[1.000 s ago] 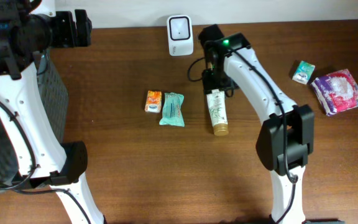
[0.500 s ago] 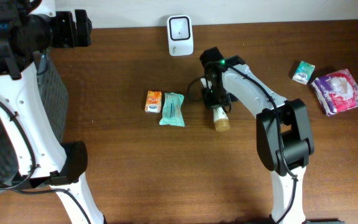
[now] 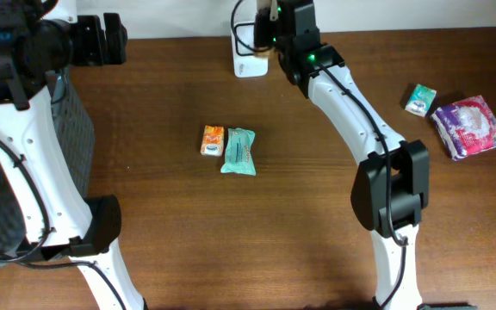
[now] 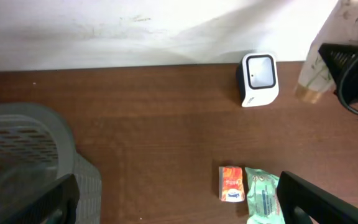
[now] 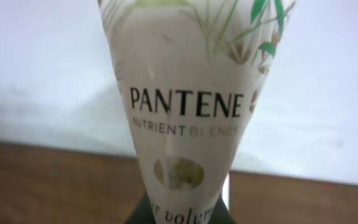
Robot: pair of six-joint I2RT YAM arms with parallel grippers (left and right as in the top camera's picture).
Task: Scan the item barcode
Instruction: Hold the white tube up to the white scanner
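My right gripper is next to swing across and down beside the purple pack and let go of the tube, since that spot is below my gripper, to its right in the overhead view.
The item is a white Pantene tube [image 5: 188, 99] with green leaf print, and my right gripper [image 5: 179, 214] is shut on its lower end, holding it up in the air. In the left wrist view the tube [image 4: 321, 59] hangs tilted just right of the white barcode scanner [image 4: 259, 78], which stands at the table's back edge. From overhead the right gripper [image 3: 274, 21] is above and slightly right of the scanner [image 3: 250, 65], partly covering it. My left gripper [image 4: 179, 208] is open and empty, high over the table's left side.
An orange packet [image 3: 213, 140] and a green packet [image 3: 238, 151] lie side by side mid-table. A small green box [image 3: 419, 99] and a purple pack [image 3: 468, 127] sit at the right. A grey basket [image 4: 23, 155] stands at the left edge.
The right gripper closed on the tube where it lay on the table and lifted it up and back to the scanner. The left arm has not moved.
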